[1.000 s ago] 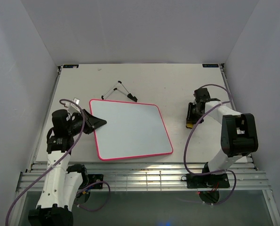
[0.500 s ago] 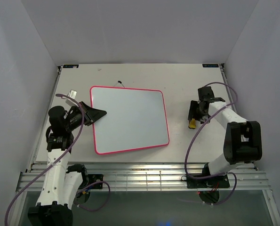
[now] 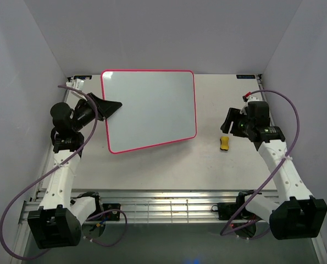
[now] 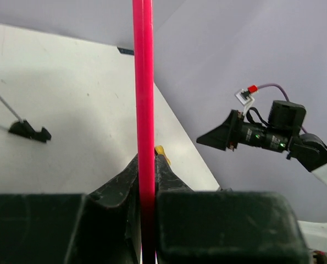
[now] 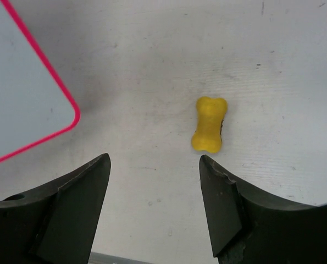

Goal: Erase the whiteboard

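The whiteboard [image 3: 149,110] should go down onto the black wire stand below, so my left gripper will next move down and let go of it there. The stand's hooked foot can catch the whiteboard's rim.
The whiteboard [image 3: 149,110], white with a pink-red rim and no writing showing, is lifted off the table and tilted toward the back wall. My left gripper [image 3: 111,106] is shut on its left rim. In the left wrist view the rim [image 4: 143,82] runs edge-on between the closed jaws of my left gripper [image 4: 147,159]. My right gripper [image 3: 227,120] hangs open over the table's right side with nothing in it. A yellow eraser [image 5: 209,124] lies on the table just beyond the right gripper [image 5: 154,162]. A corner of the whiteboard [image 5: 20,99] shows at the left of the right wrist view.
The yellow eraser [image 3: 225,143] lies right of the board. A thin black wire stand [image 4: 28,131] rests on the table behind the board, hidden by it in the top view. Purple-grey walls close in the table on three sides.
The left gripper has moved the whiteboard, already held up off the table, toward the back wall. The right gripper let go of the yellow eraser, opened and rose almost straight up.
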